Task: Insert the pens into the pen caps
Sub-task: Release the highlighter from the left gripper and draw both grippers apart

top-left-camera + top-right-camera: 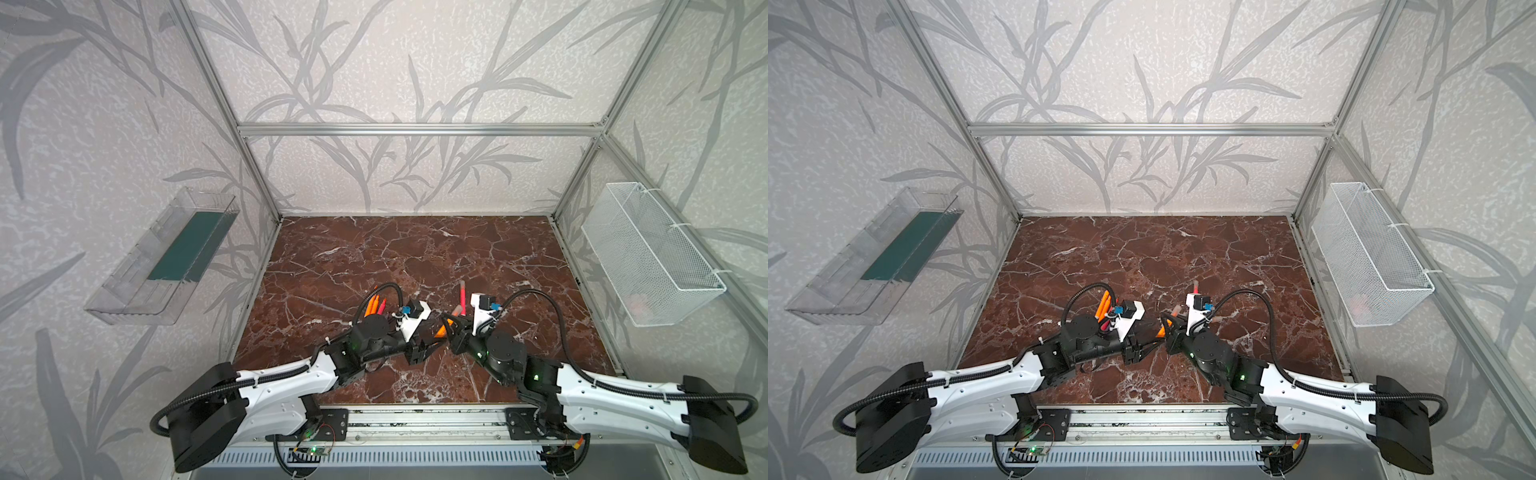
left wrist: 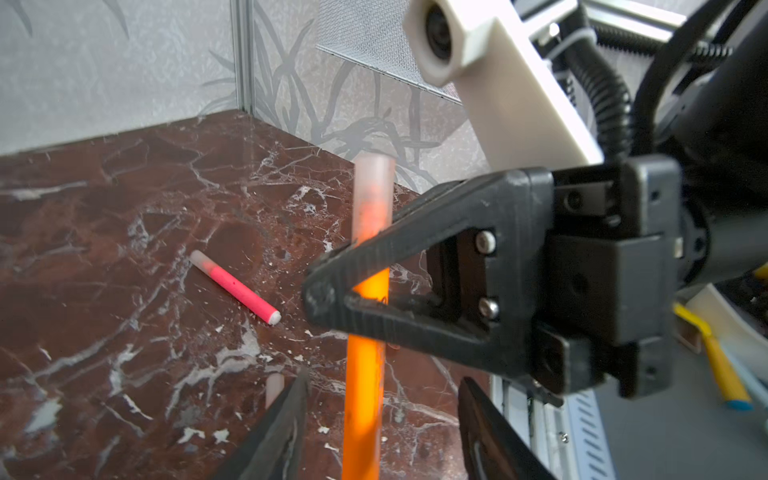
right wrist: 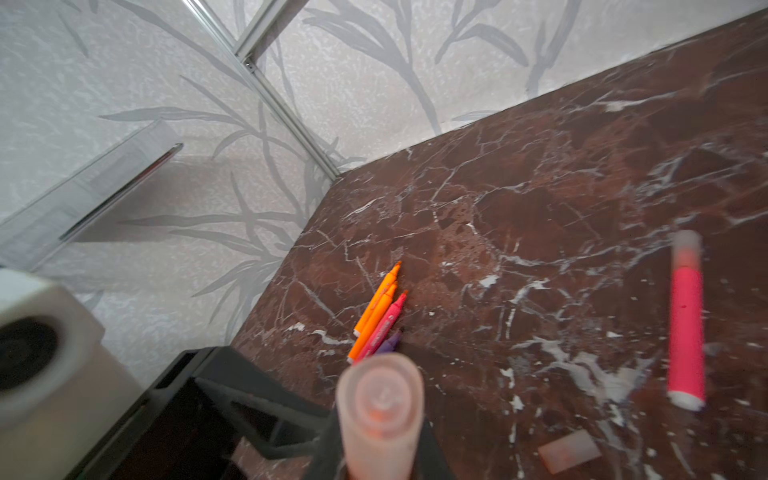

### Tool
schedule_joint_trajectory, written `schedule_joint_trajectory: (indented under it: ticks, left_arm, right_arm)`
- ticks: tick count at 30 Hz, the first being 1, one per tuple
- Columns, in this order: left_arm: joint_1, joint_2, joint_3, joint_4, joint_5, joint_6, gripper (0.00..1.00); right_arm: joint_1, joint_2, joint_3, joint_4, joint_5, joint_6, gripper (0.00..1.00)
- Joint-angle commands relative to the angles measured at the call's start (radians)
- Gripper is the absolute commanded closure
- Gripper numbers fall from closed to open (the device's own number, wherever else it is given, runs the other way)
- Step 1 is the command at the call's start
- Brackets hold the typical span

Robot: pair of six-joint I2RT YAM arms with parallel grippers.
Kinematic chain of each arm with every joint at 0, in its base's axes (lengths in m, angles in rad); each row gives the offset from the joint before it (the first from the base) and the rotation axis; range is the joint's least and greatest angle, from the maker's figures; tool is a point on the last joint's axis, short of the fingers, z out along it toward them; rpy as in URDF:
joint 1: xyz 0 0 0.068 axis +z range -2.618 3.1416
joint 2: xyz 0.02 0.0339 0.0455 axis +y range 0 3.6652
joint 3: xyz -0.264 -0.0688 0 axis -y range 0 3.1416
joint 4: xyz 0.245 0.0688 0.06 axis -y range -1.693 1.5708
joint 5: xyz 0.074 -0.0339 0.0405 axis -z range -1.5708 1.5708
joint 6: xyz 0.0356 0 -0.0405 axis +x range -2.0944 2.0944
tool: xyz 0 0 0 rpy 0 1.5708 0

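Note:
My right gripper lowers outward next, tips the orange pen flat and releases it on the marble beside the capped pink pen, as it already wears its cap.
An orange pen (image 2: 365,395) stands upright above the table with a pale pen cap (image 2: 372,195) on its top end. My right gripper (image 3: 380,453) is shut on the pen just under the cap (image 3: 380,415). My left gripper (image 2: 384,378) is open, its jaws apart on either side of the barrel without touching it. In both top views the two grippers (image 1: 432,336) (image 1: 451,328) meet at the table's front middle. A capped pink pen (image 2: 235,286) (image 3: 685,320) lies on the marble. Several uncapped pens (image 3: 378,316) (image 1: 374,307), orange, pink-red and purple, lie bunched behind the left arm.
A loose pen cap (image 3: 569,451) (image 2: 274,388) lies on the brown marble table (image 1: 374,249) close to the grippers. A clear tray (image 1: 166,257) hangs on the left wall and a white wire basket (image 1: 648,253) on the right wall. Aluminium frame posts stand at the corners.

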Motion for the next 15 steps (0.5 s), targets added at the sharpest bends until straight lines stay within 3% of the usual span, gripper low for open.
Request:
schedule_joint_trajectory:
  ticks: [1, 5, 9, 15]
  left_arm:
    - [-0.004, -0.037, -0.007, -0.038, -0.116, 0.026, 0.31]
    - [0.006, -0.095, 0.008, -0.217, -0.32, 0.003, 0.28]
    - [0.043, -0.15, -0.025, -0.301, -0.469, -0.022, 0.24]
    - [0.151, -0.145, -0.002, -0.465, -0.531, -0.164, 0.25]
  right_arm:
    - [-0.099, -0.07, -0.029, -0.167, 0.068, 0.005, 0.98]
    - [-0.277, -0.119, -0.054, -0.318, -0.006, 0.041, 0.98]
    - [-0.467, -0.113, -0.095, -0.334, -0.136, 0.03, 0.97]
    - [-0.652, 0.061, -0.023, -0.3, -0.357, -0.022, 0.96]
